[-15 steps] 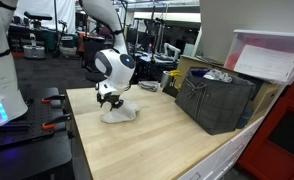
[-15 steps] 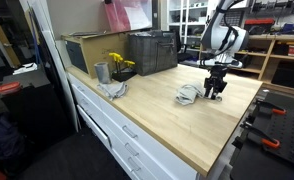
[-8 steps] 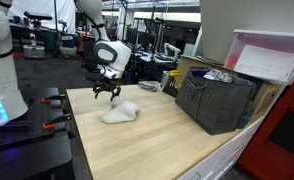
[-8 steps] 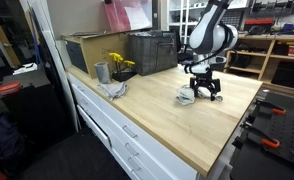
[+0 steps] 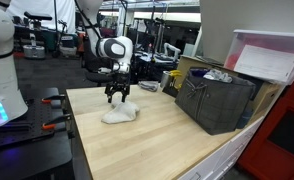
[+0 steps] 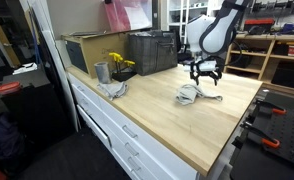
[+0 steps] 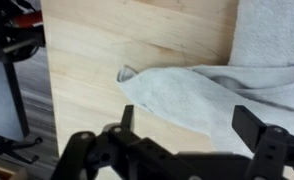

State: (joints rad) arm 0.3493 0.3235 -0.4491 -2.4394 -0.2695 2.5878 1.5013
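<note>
My gripper will turn its spread fingers and lower them astride the raised fold of cloth, because the fold lies below my gripper and to its right in the wrist view.
A crumpled white-grey cloth lies on the wooden worktop, also seen as a pale heap near the bench's far end. My gripper hangs just above it with its jaws spread wide and nothing between them; in an exterior view it hovers a little above and behind the cloth. In the wrist view the cloth spreads over the right half, one corner pointing left, with the open gripper over its lower edge. The two dark fingertips stand far apart.
A dark grey crate with a pale box behind it stands at the worktop's far side. In an exterior view a metal cup, yellow flowers, another grey cloth and a dark bin sit along the wall. Red clamps lie beside the bench.
The gripper let go of the cloth, its jaws spread wide, and it rose off the heap. The cloth now lies on the worktop alone.
</note>
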